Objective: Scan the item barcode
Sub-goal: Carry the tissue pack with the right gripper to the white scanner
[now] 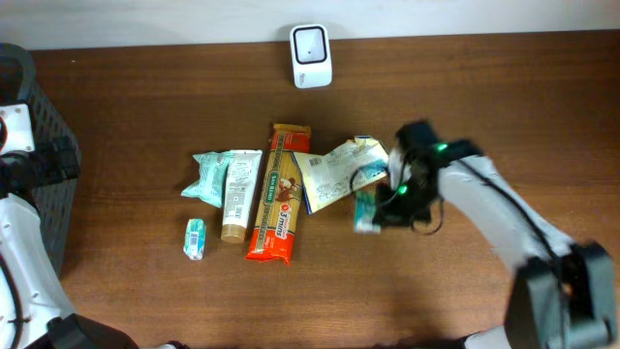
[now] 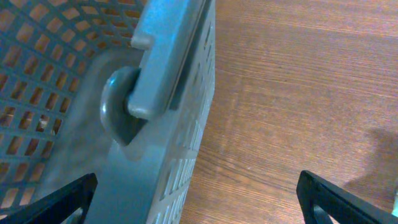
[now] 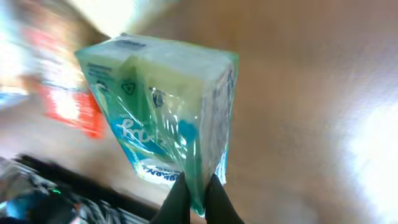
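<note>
My right gripper holds the pack, and the scanner lies outward from it. It needs to rise outward over the screen of the scanner [image 1: 311, 43], then release the pack while still high up, so that it drops onto the bare tabletop beside the scanner.
A teal plastic-wrapped tissue pack [image 3: 161, 106] hangs in front of the right wrist camera. My right gripper [image 3: 197, 183] is shut on the pack's lower wrapper edge. Seen from overhead, the pack [image 1: 365, 209] is at the table's middle right, just left of that gripper [image 1: 389, 204]. I cannot see a barcode on the pack's visible faces. A white scanner [image 1: 311, 43] stands at the far edge of the table. My left gripper [image 2: 196, 182] is open, straddling the grey basket's wall [image 2: 180, 93], with nothing between its fingers.
A grey mesh basket [image 1: 29, 107] stands at the left edge. Left of the pack lie a yellow-and-blue pouch [image 1: 334, 170], a long pasta packet [image 1: 279, 194], a cream tube [image 1: 237, 194], a teal packet [image 1: 208, 174] and a small teal item [image 1: 195, 237].
</note>
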Available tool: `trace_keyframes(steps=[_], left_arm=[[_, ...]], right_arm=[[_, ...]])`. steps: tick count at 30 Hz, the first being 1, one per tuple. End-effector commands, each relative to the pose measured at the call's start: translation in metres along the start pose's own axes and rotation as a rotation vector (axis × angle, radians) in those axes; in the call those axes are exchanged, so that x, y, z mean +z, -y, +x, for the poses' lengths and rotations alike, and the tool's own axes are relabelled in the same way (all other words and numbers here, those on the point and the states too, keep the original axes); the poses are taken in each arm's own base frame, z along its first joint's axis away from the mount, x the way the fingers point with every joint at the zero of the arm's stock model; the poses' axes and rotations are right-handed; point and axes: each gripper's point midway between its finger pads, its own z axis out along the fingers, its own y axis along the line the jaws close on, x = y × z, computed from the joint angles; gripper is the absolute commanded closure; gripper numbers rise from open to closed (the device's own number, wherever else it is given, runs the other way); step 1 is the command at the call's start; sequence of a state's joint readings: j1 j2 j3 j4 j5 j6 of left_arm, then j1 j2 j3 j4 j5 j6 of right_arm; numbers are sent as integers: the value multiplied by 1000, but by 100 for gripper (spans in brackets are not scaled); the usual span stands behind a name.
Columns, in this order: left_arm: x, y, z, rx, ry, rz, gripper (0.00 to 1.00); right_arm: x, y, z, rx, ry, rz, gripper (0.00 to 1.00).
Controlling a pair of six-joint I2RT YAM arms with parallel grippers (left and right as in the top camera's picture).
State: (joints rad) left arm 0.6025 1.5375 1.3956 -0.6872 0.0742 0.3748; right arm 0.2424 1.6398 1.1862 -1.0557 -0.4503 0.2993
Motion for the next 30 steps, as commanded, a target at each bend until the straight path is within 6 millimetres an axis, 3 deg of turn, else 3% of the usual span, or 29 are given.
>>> trace_keyframes(steps=[1, 5, 9, 11, 17, 22, 27, 30], left_arm=[[0, 0, -2, -5, 4, 9, 1], [0, 0, -2, -5, 4, 9, 1], [0, 0, -2, -5, 4, 9, 1], [0, 0, -2, -5, 4, 9, 1], [0, 0, -2, -5, 3, 9, 1], [0, 0, -2, -4, 4, 9, 1], [0, 0, -2, -4, 4, 9, 1], [0, 0, -2, -5, 4, 9, 1]], right_arm=[[-78, -48, -22, -194, 195, -239, 96], [-123, -90, -28, -341, 264, -623, 96], [-157, -126, -21, -550, 314, -894, 96], [-184, -143, -15, -657, 328, -1048, 96], [-226, -165, -46, -613, 371, -1060, 96], [-266, -185, -49, -653, 466, -1088, 96], [-261, -183, -62, -620, 483, -1088, 96], [-227, -186, -82, -567, 424, -1095, 96]])
